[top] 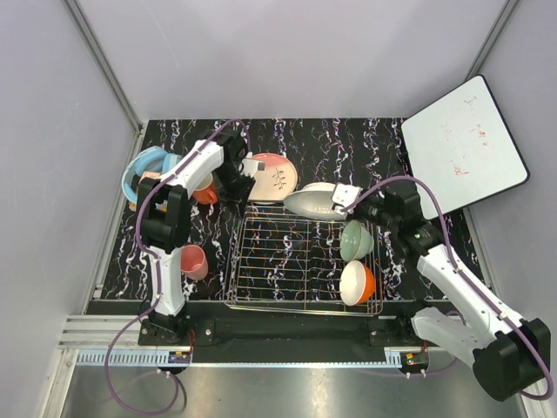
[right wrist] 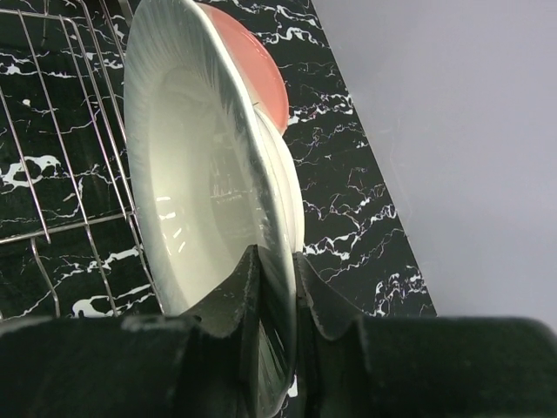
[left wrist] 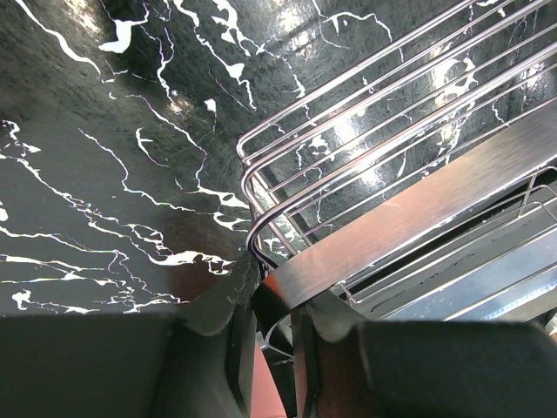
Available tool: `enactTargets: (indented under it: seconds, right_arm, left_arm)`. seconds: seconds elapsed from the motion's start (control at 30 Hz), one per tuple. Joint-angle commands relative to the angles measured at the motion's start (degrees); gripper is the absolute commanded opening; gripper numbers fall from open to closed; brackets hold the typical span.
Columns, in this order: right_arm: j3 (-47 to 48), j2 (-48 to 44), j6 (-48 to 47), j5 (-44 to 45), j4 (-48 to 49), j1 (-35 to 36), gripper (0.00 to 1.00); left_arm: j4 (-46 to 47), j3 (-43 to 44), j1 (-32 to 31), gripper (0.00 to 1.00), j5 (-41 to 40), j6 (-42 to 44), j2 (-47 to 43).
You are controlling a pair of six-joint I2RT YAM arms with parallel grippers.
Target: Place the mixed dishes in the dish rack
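The rack's far row (top: 338,219) (right wrist: 124,254) is open past the pale green bowl, so next my right gripper will lower the white plate toward the board side and then let go of it.
My left gripper (top: 247,185) is shut on the left rim of the salmon-pink plate (top: 275,174), just past the far left corner of the dish rack (top: 296,261). In the left wrist view the plate's edge (left wrist: 265,387) runs between the pads, over the rack's corner wires (left wrist: 348,148). My right gripper (top: 348,198) is shut on the white plate (top: 313,200), held tilted over the rack's far edge. The right wrist view shows the white plate (right wrist: 209,174) on edge in the jaws, the salmon plate (right wrist: 261,78) behind it. A pale green bowl (top: 356,240) and a white-and-orange bowl (top: 358,283) stand in the rack's right side.
An orange-red mug (top: 205,192) sits half hidden behind the left arm. A pink cup (top: 193,261) stands left of the rack. A light blue tub (top: 144,170) is at the far left, and a white board (top: 466,144) leans at the back right.
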Motion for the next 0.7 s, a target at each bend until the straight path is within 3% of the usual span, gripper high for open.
enactTargets:
  seconds: [0.0, 0.1, 0.3, 0.5, 0.57, 0.6, 0.67]
  right_arm:
    - [-2.42, -1.34, -0.84, 15.45, -5.09, -0.11, 0.02]
    - [-4.44, -3.36, -2.23, 17.56, -6.07, 0.68, 0.13]
    - [-6.2, -5.73, -5.31, 19.93, -7.56, 0.95, 0.2]
    - [-6.2, -4.6, -7.25, 19.05, -7.39, 0.95, 0.2]
    - [-5.24, -3.28, -7.34, 19.58, -6.95, 0.95, 0.16]
    - [-4.63, -2.93, -6.73, 19.67, -6.86, 0.95, 0.06]
    - [-2.52, -2.57, -4.09, 19.76, -6.68, 0.95, 0.0]
  left_arm:
    - [20.61, 1.09, 3.87, 0.1, -5.25, -0.53, -1.82]
    - [20.17, 1.62, 4.05, 0.11, -4.2, -1.15, -2.35]
    - [19.38, 1.89, 4.13, 0.14, -2.7, -1.59, -3.49]
    - [19.29, 1.36, 4.22, 0.14, -2.52, -1.67, -4.02]
    - [19.29, 1.18, 4.31, 0.15, -2.7, -1.67, -4.02]
    - [19.29, 1.1, 4.31, 0.15, -2.61, -1.59, -4.11]
    - [19.29, 1.01, 4.31, 0.15, -2.7, -1.59, -4.02]
